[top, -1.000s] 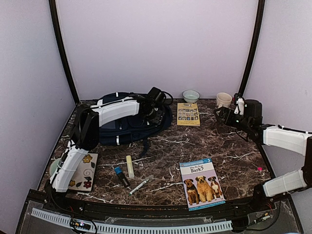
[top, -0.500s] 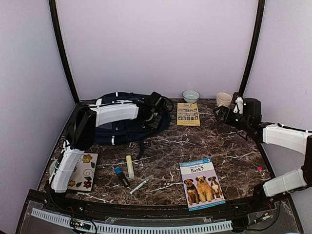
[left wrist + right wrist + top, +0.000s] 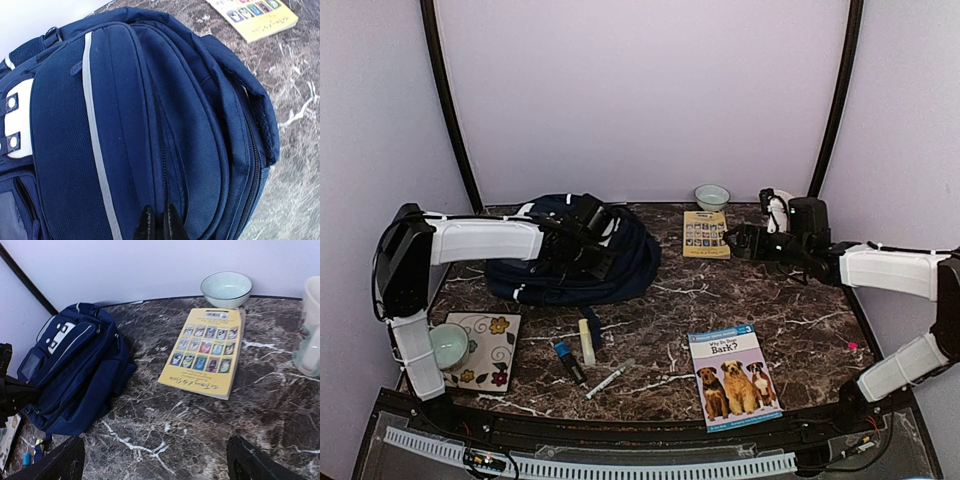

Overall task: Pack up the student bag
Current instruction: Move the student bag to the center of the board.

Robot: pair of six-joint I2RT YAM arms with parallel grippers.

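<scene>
My left gripper has the zip seam to move next. It should pull the seam back toward the bag's near edge (image 3: 584,297), and then it should open.
The student bag (image 3: 570,262), navy with white stripes, lies at the back left of the marble table and fills the left wrist view (image 3: 125,115). My left gripper (image 3: 592,238) rests on its top. Its black fingertips (image 3: 147,222) are pressed together on the zip seam between two pockets, and the gripper (image 3: 160,222) is shut on the bag's fabric there. My right gripper (image 3: 740,240) hovers open just right of the yellow book (image 3: 706,234). In the right wrist view it (image 3: 155,460) stands wide open over bare marble, with the book (image 3: 205,352) ahead and the bag (image 3: 70,365) to the left.
A dog book (image 3: 733,375) lies front right. A yellow highlighter (image 3: 586,342), a blue marker (image 3: 569,362) and a pen (image 3: 610,379) lie front centre. A floral notebook (image 3: 492,352) and a pale cup (image 3: 448,345) sit front left. At the back are a bowl (image 3: 712,196) and a white cup (image 3: 312,305).
My left gripper has shut on the bag and swung left, dragging the bag left and bunching it up. The right gripper has moved left toward the yellow book, still open.
</scene>
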